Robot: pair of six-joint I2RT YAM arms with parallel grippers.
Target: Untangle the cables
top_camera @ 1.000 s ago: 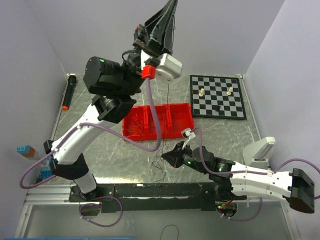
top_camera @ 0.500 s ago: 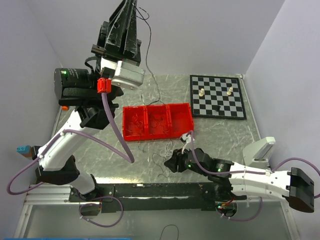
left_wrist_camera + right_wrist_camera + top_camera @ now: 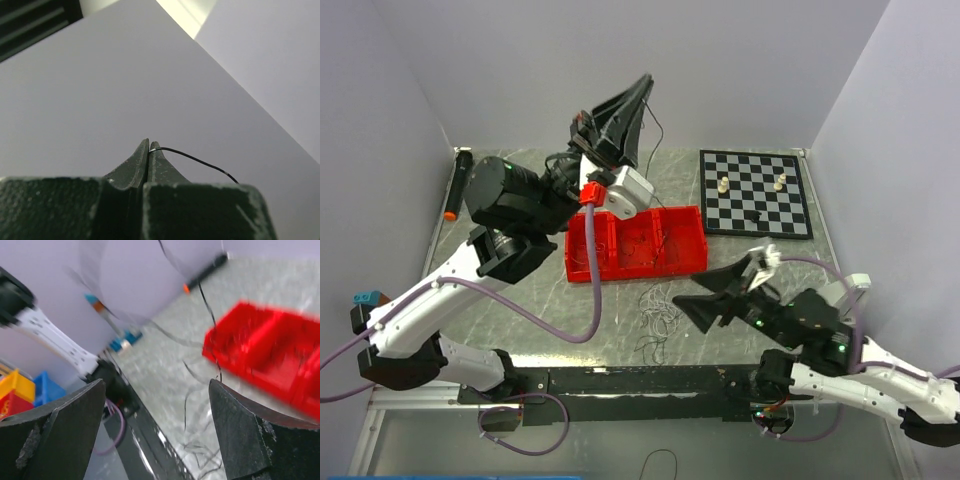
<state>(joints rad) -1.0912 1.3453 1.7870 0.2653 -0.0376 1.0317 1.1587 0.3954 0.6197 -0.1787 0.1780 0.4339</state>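
Observation:
My right gripper will move outward and across to the hanging black wire (image 3: 664, 234) (image 3: 217, 357). The wire is to its left in the top view, and my left gripper holds it up.
The cables (image 3: 658, 318) lie as a loose tangle of thin dark wires on the marbled table, just in front of the red tray (image 3: 582, 268); in the right wrist view the cables (image 3: 202, 452) show blurred below the jaws. My left gripper (image 3: 645, 84) is raised high over the tray, shut on one black wire (image 3: 196, 160) that hangs down from its tip (image 3: 149, 146). My right gripper (image 3: 696, 296) hovers above the table right of the tangle, open with nothing between its fingers (image 3: 65, 432).
The red tray has three compartments holding a few thin wires. A chessboard (image 3: 756, 192) with a few pieces lies at the back right. A black marker (image 3: 456, 184) with an orange tip rests along the left wall. Blue blocks (image 3: 366, 298) sit beyond the left edge.
My right gripper opened and lifted off the tangle, drawing back to the right. My left arm swung left, then right again and lower, still pinching the black wire.

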